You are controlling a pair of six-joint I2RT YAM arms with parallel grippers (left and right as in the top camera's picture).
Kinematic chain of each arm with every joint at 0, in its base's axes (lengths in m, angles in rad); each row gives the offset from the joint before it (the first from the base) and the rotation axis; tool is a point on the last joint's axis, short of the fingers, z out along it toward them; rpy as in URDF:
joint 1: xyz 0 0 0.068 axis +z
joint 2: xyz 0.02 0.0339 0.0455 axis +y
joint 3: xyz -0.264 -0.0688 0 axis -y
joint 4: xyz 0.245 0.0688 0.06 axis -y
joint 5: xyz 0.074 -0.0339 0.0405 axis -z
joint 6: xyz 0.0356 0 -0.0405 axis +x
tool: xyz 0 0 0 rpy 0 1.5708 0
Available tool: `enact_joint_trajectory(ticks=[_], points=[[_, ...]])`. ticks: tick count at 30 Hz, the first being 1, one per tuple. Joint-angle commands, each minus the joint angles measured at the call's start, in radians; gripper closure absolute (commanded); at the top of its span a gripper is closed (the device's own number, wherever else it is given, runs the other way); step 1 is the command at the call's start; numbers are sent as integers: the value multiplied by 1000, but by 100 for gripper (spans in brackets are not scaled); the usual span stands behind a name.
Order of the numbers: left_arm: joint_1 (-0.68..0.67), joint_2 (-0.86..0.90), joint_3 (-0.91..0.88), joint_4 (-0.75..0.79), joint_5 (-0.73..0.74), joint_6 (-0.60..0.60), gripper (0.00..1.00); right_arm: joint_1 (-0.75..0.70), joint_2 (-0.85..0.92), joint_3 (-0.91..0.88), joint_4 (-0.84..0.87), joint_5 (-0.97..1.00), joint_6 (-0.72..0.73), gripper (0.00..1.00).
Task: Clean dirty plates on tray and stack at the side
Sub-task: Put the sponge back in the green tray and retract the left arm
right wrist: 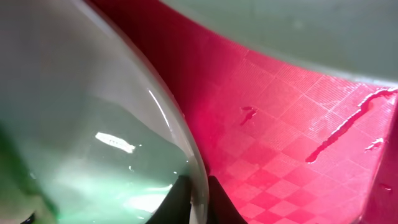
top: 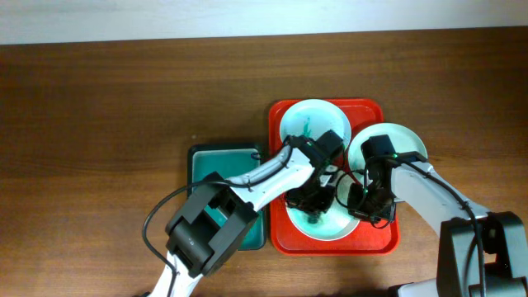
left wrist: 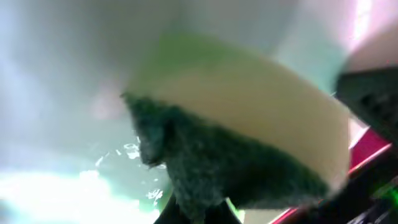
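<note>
I should next lift the sponge off the front plate with my left gripper, then lower the sponge into the teal basin.
Three pale plates sit on the red tray (top: 284, 239): one at the back (top: 307, 120) with a teal smear, one at the right (top: 396, 139), one at the front (top: 332, 227). My left gripper (top: 311, 200) is shut on a sponge (left wrist: 249, 155), yellow with a dark green scrub side, pressed onto the front plate (left wrist: 56, 93). My right gripper (top: 356, 200) is shut on the front plate's right rim (right wrist: 194, 186), one finger inside and one outside, over the wet red tray floor (right wrist: 280, 124).
A dark-rimmed teal basin (top: 200, 158) stands left of the tray, partly under my left arm. Brown wooden table surrounds both. Water streaks lie on the tray floor (right wrist: 348, 127). Another plate's edge (right wrist: 298, 31) shows at the top of the right wrist view.
</note>
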Motion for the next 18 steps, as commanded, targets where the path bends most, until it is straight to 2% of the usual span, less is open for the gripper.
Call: enact_joint_trajectory(ticks=[1,4,8,10,11,12,14,17,18], points=[[16,23,-13,-71,-95,-2,100,2,22,-24,4,51,1,90],[55,-74,-11,-80,-214,-11,100,2,22,-24,3,50,-26,90],[103,-360,-11,-143,-351,-37,100,2,22,-24,-10,50,-40,90],[188,-477,-11,-278,-520,-37,100,2,22,-24,-6,50,-48,90],[230,-482,-18,-324,-541,-37,100,2,22,-24,-3,50,-48,90],[285,-481,-84,-317,-540,-49,100,2,22,-24,0,50,-48,90],[362,-481,-307,-194,-518,-105,100,2,22,-24,0,49,-48,90],[376,-481,-497,-19,-457,-105,100,2,22,-24,4,49,-48,90],[376,-481,-523,10,-457,-105,94,2,22,-24,4,44,-48,90]])
